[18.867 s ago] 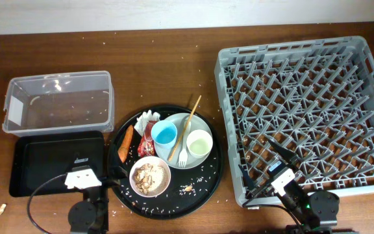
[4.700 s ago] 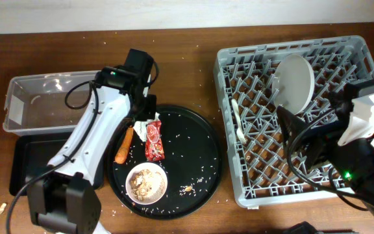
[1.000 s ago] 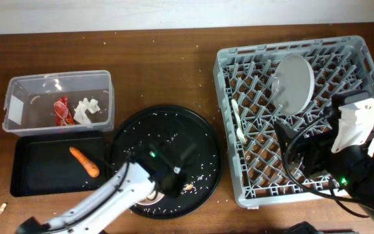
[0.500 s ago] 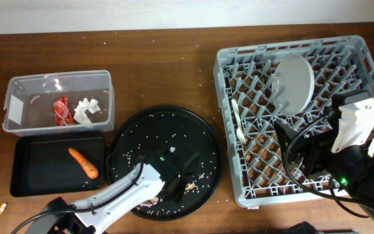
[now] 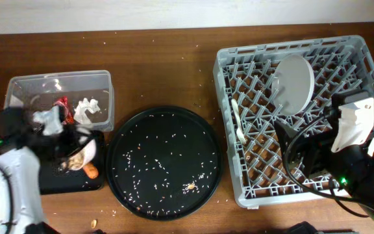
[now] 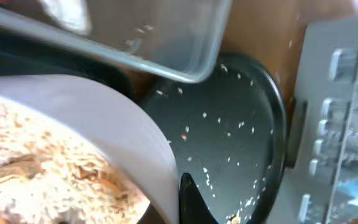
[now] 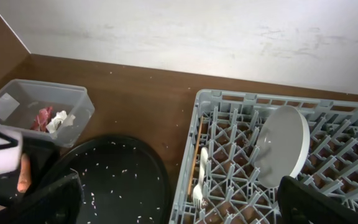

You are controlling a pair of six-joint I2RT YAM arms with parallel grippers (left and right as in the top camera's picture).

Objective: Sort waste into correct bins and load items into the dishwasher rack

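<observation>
Scraps still fill the bowl, so my left gripper next needs to tip it over the shallow black tray (image 5: 50, 185). It then needs to cross to the rack's wires by the white fork (image 5: 239, 127) and let go.
My left gripper (image 5: 69, 155) is shut on the rim of the small white bowl (image 5: 84, 153), which hangs tilted over the shallow black tray (image 5: 50, 185). Beige food scraps (image 6: 48, 171) with rice still fill the bowl (image 6: 110, 118). Next to it on that tray lies the carrot piece (image 5: 93, 171). The clear tub (image 5: 24, 88) holds the red wrapper (image 5: 60, 108) and the white tissue (image 5: 86, 108). In the grey dishwasher rack (image 5: 362, 84) stand the pale plate (image 5: 294, 75), the white fork (image 5: 239, 127) and the chopstick (image 7: 196, 149). My right gripper (image 7: 179, 186) hangs open above the rack's front.
The large round black tray (image 5: 164, 162) sits between the bins and the rack, with rice grains and a small scrap (image 5: 189, 187) on it. Crumbs dot the wooden table. A pale wall runs along the far edge.
My left arm has swung left from the round tray to over the shallow black tray, carrying the bowl with it. The right arm has stayed still.
</observation>
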